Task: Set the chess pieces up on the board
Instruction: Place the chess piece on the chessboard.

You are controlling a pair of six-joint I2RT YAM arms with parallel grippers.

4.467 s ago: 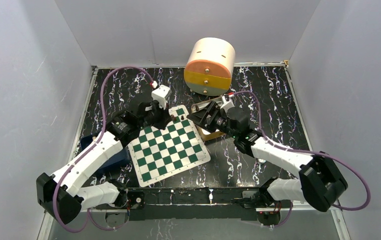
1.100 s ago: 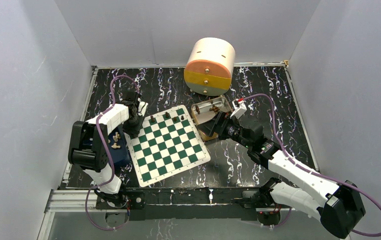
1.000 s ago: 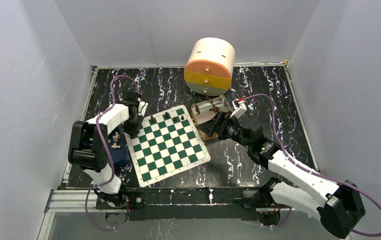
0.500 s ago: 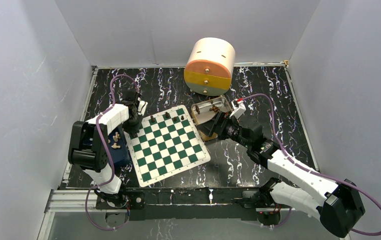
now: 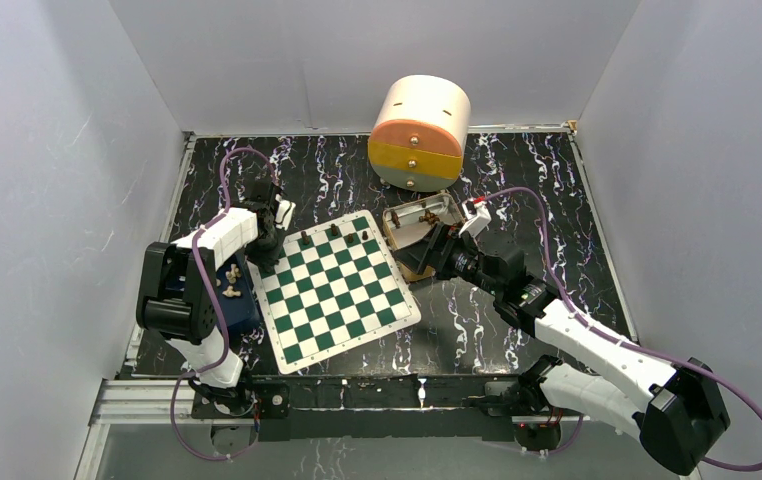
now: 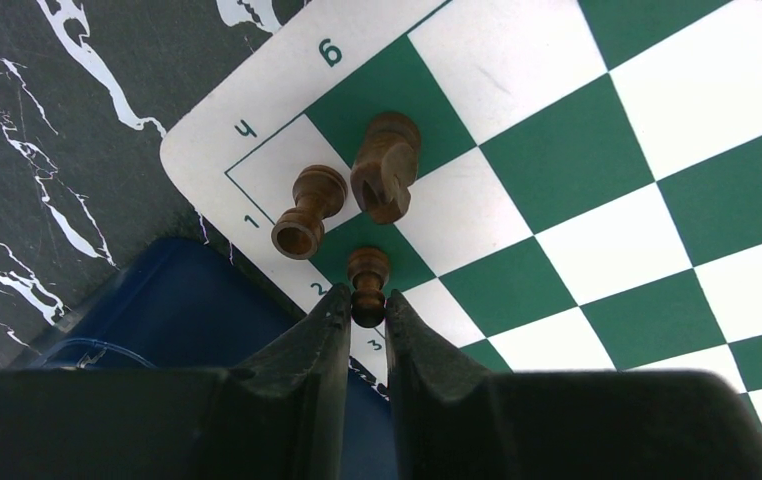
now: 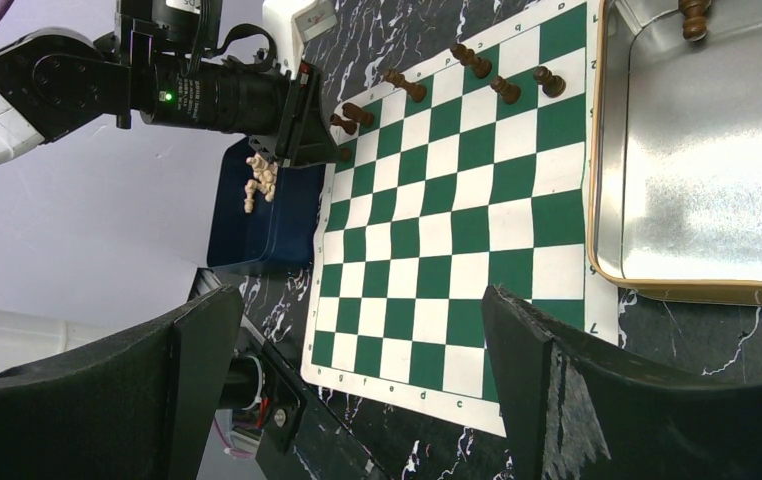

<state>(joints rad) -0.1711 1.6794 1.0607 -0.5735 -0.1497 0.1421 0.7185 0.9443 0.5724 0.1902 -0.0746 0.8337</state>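
My right gripper turns downward and lowers outward into the tan tray next, onto the clustered dark pieces, since they lie below and outward of it.
The green-and-white board [image 5: 342, 300] lies mid-table. Several dark chess pieces [image 5: 334, 232] stand along its far edge. My left gripper [image 5: 269, 240] is at the board's far left corner. In the left wrist view its jaws [image 6: 367, 305] are shut on the head of a small brown pawn [image 6: 368, 272] standing on a green square by the "2" mark. A rook [image 6: 307, 210] and a knight [image 6: 385, 165] stand just beyond it. My right gripper [image 5: 425, 250] hovers wide open and empty by the tan tray; in its own view [image 7: 357, 330] it looks across the board [image 7: 457, 230].
A tan metal tray [image 5: 445, 210] sits at the board's far right corner with a dark piece [image 7: 694, 15] inside. A blue box [image 5: 242, 305] holding light pieces [image 7: 260, 175] lies left of the board. A round drawer unit [image 5: 419, 132] stands at the back.
Since 4.5 s ago my left arm has folded back from the board's far middle to its far left corner. Over the last second nothing has visibly moved.
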